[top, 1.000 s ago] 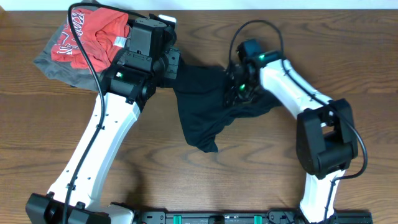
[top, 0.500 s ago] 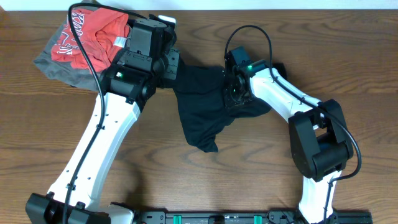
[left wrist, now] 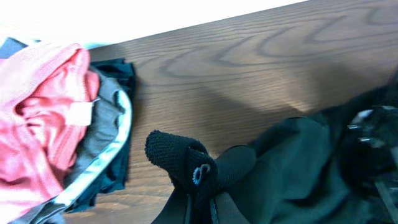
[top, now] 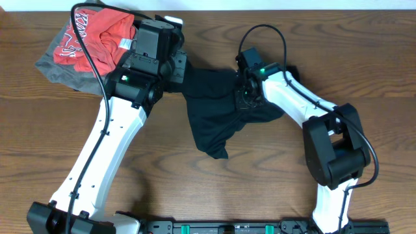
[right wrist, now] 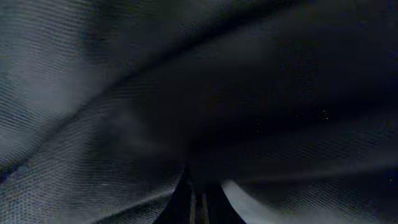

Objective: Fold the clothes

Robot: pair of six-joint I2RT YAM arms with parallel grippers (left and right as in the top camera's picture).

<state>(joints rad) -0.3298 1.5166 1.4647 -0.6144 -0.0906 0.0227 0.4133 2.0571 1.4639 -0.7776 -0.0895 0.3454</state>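
Observation:
The garment is bunched up, so I will lift my right gripper and pull it toward bare tabletop, to its right in the overhead view, and then let go of the cloth.
A black garment point(top: 211, 110) lies bunched in the middle of the wooden table, held at two places. My left gripper point(top: 180, 70) is shut on its upper left corner; the left wrist view shows the fingers point(left wrist: 202, 199) pinching a fold of black cloth point(left wrist: 292, 168). My right gripper point(top: 246, 97) is pressed into the garment's right part, fingers closed on cloth; the right wrist view is filled with dark fabric point(right wrist: 186, 93) around the shut fingers point(right wrist: 199, 202).
A pile of clothes with a red shirt point(top: 91, 39) on grey and dark garments point(top: 62, 68) lies at the back left; it shows in the left wrist view point(left wrist: 50, 124). The table's far edge point(top: 325, 12) meets a white wall.
My right gripper closed on the right part of the black garment. The left arm has not moved.

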